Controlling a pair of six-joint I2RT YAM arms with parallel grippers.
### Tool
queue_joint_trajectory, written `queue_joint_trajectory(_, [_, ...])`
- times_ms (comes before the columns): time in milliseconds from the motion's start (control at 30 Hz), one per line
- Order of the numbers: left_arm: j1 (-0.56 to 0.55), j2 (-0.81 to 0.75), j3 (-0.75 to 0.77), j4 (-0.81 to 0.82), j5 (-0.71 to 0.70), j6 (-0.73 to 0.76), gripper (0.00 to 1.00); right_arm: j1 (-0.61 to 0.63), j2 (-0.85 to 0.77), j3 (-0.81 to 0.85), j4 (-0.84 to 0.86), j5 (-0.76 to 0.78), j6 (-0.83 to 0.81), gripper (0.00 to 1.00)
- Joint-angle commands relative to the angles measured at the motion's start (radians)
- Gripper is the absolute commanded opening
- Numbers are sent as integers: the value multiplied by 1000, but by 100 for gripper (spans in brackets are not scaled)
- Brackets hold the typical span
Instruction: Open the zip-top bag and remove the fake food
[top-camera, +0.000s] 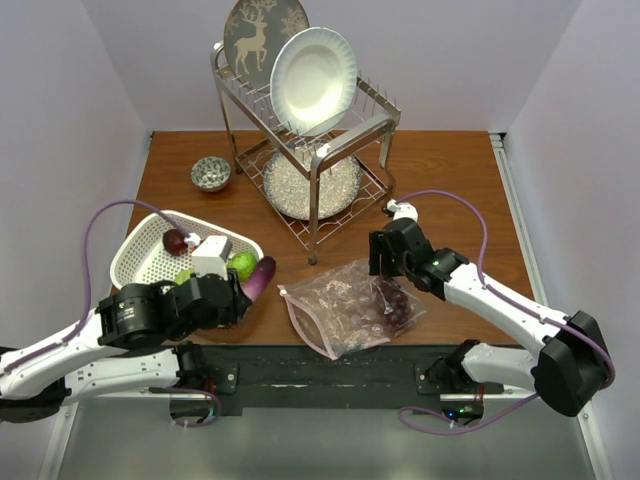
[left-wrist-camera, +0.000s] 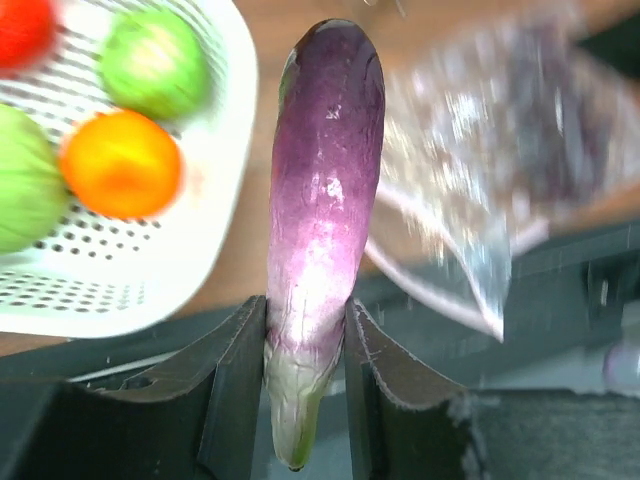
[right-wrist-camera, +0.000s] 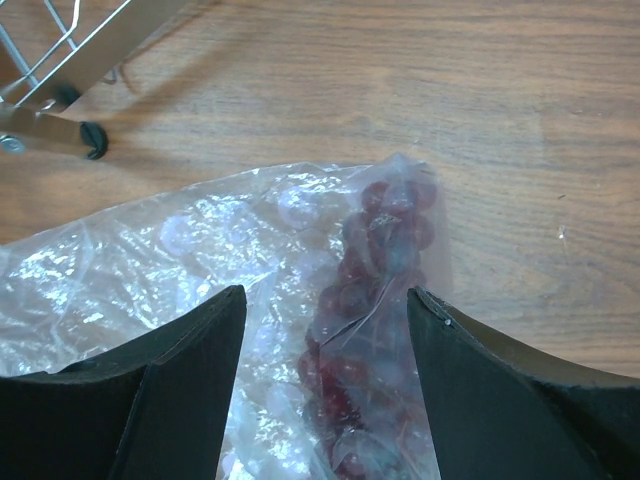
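My left gripper first moves over to the white basket's end away from the bag next, turning, to lower the eggplant (left-wrist-camera: 325, 180) into open space there.
The clear zip-top bag (top-camera: 340, 305) lies crumpled on the table near the front edge, with purple grapes (top-camera: 397, 300) inside at its right end. My left gripper (top-camera: 243, 292) is shut on a purple eggplant (left-wrist-camera: 325, 180), gripped near its pale stem end and held between the white basket (top-camera: 140, 262) and the bag (left-wrist-camera: 480, 150). My right gripper (right-wrist-camera: 325, 300) is open just above the bag (right-wrist-camera: 180, 260), its jaws either side of the grapes (right-wrist-camera: 375, 270); it also shows in the top view (top-camera: 385, 262).
The white perforated basket (left-wrist-camera: 215, 150) holds an orange fruit (left-wrist-camera: 120, 165), a green lime (left-wrist-camera: 155, 60), a red fruit (left-wrist-camera: 20, 30) and a green ball (left-wrist-camera: 25, 190). A metal dish rack (top-camera: 330, 150) with plates stands behind. A small patterned bowl (top-camera: 211, 173) sits at the back left.
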Motion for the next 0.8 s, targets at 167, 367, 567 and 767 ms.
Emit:
queue_joint_trajectory(167, [50, 35, -17, 151, -445, -130, 13, 1, -17, -6, 18, -58, -5, 69])
queue_joint_trajectory(367, [491, 118, -96, 461, -223, 169, 9, 3, -28, 5, 2, -70, -8, 69])
queue_joint_trajectory(567, [870, 124, -201, 582, -104, 252, 9, 5, -42, 34, -34, -73, -27, 69])
queue_joint_trajectory(767, [1176, 132, -316, 639, 15, 329, 8, 3, -48, 55, -66, -91, -39, 69])
